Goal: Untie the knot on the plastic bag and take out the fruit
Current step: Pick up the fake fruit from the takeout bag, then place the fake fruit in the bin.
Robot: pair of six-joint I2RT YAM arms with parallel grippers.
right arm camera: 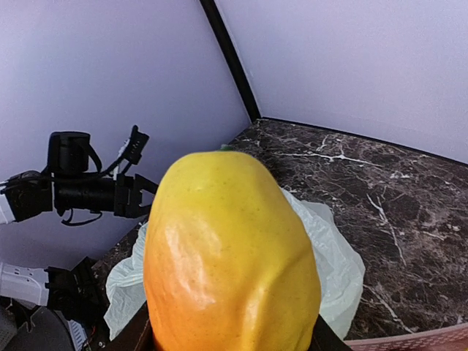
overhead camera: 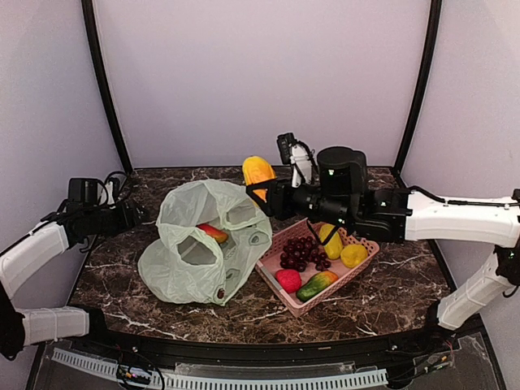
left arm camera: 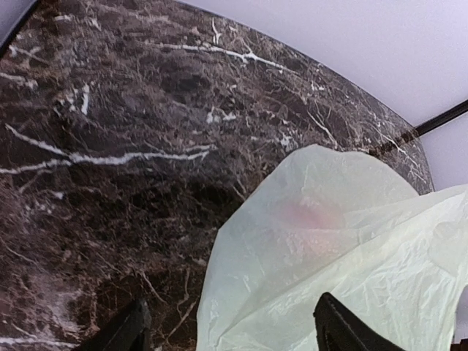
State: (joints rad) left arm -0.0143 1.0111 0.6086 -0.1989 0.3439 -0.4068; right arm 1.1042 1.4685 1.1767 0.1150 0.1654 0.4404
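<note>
The yellow-orange fruit (right arm camera: 230, 256) goes over the pink basket next as my right gripper carries it and tilts downward, then it goes down beside the grapes.
The plastic bag (overhead camera: 203, 252) lies crumpled on the dark marble table, mouth gaping toward the camera; the knot is out of view. A red-yellow fruit (overhead camera: 213, 233) shows inside it, and as a pink blur through the plastic (left arm camera: 307, 216). My right gripper (overhead camera: 264, 195) hovers above the bag's right edge, shut on a large yellow-orange fruit (right arm camera: 230, 256) that sticks up at the back (overhead camera: 258, 171). My left gripper (overhead camera: 134, 215) is open at the bag's left side, its dark fingertips (left arm camera: 131, 329) straddling the bag's edge (left arm camera: 329, 278) without touching it.
A pink slotted basket (overhead camera: 302, 309) to the right of the bag holds dark grapes (overhead camera: 303, 252), yellow pieces (overhead camera: 353, 256), a red fruit (overhead camera: 288, 280) and a red-green mango (overhead camera: 317, 284). Its rim (right arm camera: 409, 342) shows under the right wrist. Walls close in behind and at both sides.
</note>
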